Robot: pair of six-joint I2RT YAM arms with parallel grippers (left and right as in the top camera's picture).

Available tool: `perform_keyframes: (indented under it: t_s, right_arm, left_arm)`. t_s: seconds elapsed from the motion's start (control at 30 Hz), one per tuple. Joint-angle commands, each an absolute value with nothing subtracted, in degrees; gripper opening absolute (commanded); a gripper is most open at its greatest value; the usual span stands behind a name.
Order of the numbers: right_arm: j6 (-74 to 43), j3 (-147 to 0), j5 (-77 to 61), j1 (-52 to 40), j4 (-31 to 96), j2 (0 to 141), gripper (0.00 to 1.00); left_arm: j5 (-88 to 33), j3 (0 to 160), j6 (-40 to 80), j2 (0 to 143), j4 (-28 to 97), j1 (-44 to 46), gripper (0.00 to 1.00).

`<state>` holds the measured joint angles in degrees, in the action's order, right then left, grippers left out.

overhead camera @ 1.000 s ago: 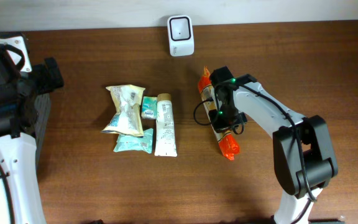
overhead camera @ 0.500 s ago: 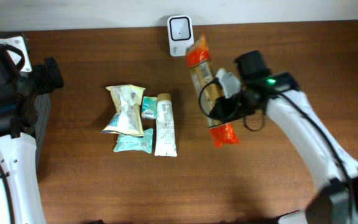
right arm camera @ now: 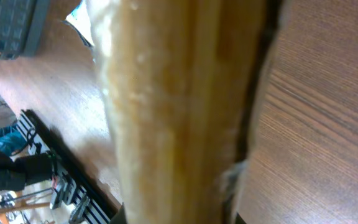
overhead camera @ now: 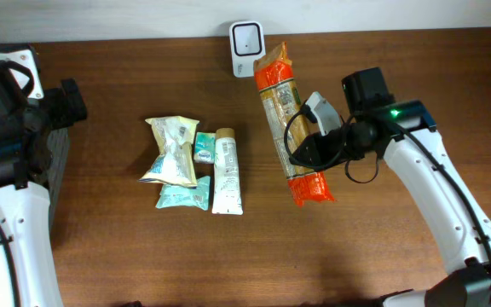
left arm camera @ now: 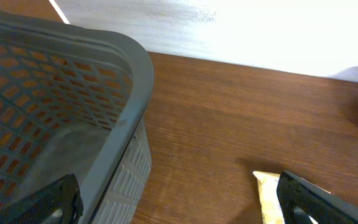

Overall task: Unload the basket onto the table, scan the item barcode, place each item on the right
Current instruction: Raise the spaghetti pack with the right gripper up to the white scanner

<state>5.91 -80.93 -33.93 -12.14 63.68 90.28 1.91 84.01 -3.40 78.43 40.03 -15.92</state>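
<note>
My right gripper has bare tabletop to its right in the overhead view, so it will move over the scanner (overhead camera: 247, 47), then aside and down to release the packet.
A long clear packet with orange ends (overhead camera: 281, 102) hangs tilted above the table, held near its lower half by my right gripper (overhead camera: 307, 147), which is shut on it. Its upper orange end lies just right of the white barcode scanner (overhead camera: 247, 47) at the table's back edge. In the right wrist view the packet (right arm camera: 173, 112) fills the middle as a blurred tan column, hiding the fingers. My left gripper (left arm camera: 179, 208) stands wide open at the far left, beside the grey basket (left arm camera: 73, 74), with nothing between its fingers.
A cluster lies left of centre: a cream pouch (overhead camera: 170, 149), a teal packet (overhead camera: 181, 196), a small teal item (overhead camera: 205, 147) and a white tube (overhead camera: 226, 170). The grey basket (overhead camera: 56, 158) sits at the left edge under the left arm.
The right arm has lifted the packet off the table and swung it up, its top end now near the scanner. The left arm has not moved.
</note>
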Motion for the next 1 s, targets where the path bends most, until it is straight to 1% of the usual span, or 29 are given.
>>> perform_keyframes:
  t_s: [0.0,0.13,0.2,0.23,0.27,0.33,0.37,0.43,0.47,0.5,0.57,0.7,0.83,0.97]
  right_arm:
    - [3.6,-94.8,-28.7,-12.1,67.4,91.3,0.04]
    - [2.4,-120.4,-12.5,-14.8,75.2,105.9,0.04]
    - [1.3,-128.4,-2.9,-16.6,75.2,112.2,0.04]
    - [1.2,-131.4,5.5,-18.0,73.9,115.2,0.04]
    - [1.0,-132.4,18.9,-20.1,69.5,118.0,0.04]
    - [2.0,-132.4,36.4,-23.0,61.8,121.8,0.04]
    - [4.7,-132.4,43.5,-24.2,56.8,123.8,0.04]
    - [12.4,-132.4,52.2,-25.5,45.7,127.9,0.04]
    - [19.6,-132.4,54.6,-25.8,36.2,131.0,0.04]
    - [21.7,-132.4,56.4,-25.8,31.7,132.5,0.04]
    - [30.6,-132.4,59.2,-25.8,20.1,137.1,0.04]
    - [43.0,-132.4,65.1,-25.9,7.1,144.3,0.04]
    - [44.4,-132.4,72.1,-26.3,5.3,149.4,0.04]
    - [44.4,-132.2,72.7,-26.3,5.1,152.2,0.04]
  left_arm:
    - [1.3,84.5,-2.8,77.6,39.9,-16.0,0.99]
    - [1.3,84.5,-2.8,77.6,39.9,-16.0,0.99]
    - [1.3,84.5,-2.8,77.6,40.0,-16.0,0.99]
    - [1.3,84.5,-2.8,77.6,39.9,-16.0,0.99]
    - [1.3,84.5,-2.8,77.6,39.9,-16.0,0.99]
    - [1.3,84.5,-2.8,77.6,39.9,-16.0,0.99]
    - [1.3,84.5,-2.8,77.6,39.9,-16.0,0.99]
    - [1.3,84.5,-2.8,77.6,40.0,-16.0,0.99]
    - [1.3,84.5,-2.8,77.6,39.9,-16.0,0.99]
    - [1.3,84.5,-2.8,77.6,39.9,-16.0,0.99]
    - [1.3,84.5,-2.8,77.6,39.9,-16.0,0.99]
    - [1.3,84.5,-2.8,77.6,39.9,-16.0,0.99]
    - [1.3,84.5,-2.8,77.6,40.0,-16.0,0.99]
    - [1.3,84.5,-2.8,77.6,39.9,-16.0,0.99]
